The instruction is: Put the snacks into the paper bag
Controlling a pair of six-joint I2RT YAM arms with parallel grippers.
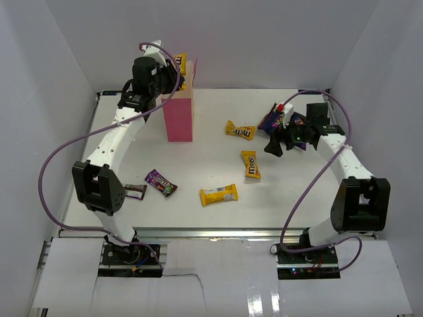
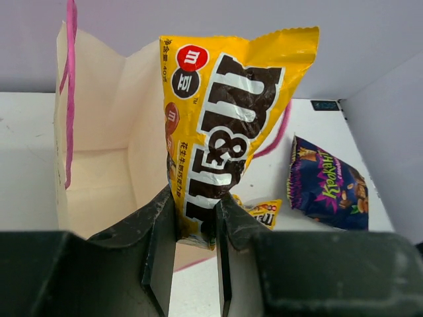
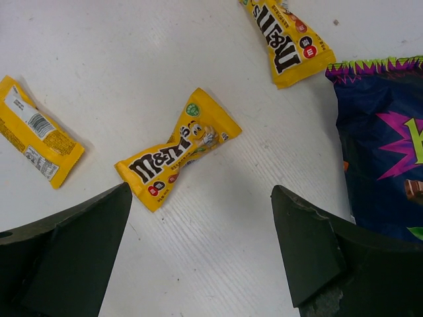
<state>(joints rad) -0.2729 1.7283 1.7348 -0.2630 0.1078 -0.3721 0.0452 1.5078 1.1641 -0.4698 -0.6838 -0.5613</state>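
Observation:
The right gripper lowers to the middle yellow packet next, turning until its open fingers straddle the packet's lettered end [image 1: 252,170] [image 3: 157,166].
The pink paper bag [image 1: 178,117] stands upright at the back left; its cream inside [image 2: 99,152] is open in the left wrist view. My left gripper [image 1: 173,74] [image 2: 196,218] is shut on a yellow packet [image 1: 180,65] [image 2: 225,125] and holds it over the bag's mouth. My right gripper [image 1: 276,141] [image 3: 201,195] is open and empty, low over the table beside the blue-purple snack bag [image 1: 273,119] [image 3: 383,139] [image 2: 327,185]. Three yellow packets [image 1: 240,130] [image 1: 250,164] [image 1: 219,194] lie mid-table; the right wrist view shows them [image 3: 287,36] [image 3: 177,148] [image 3: 39,139].
A dark purple packet [image 1: 161,182] and a brown packet [image 1: 135,191] lie at the front left by the left arm's elbow. White walls close in the table on the left, back and right. A small white and red thing [image 1: 285,107] sits on the right arm's wrist.

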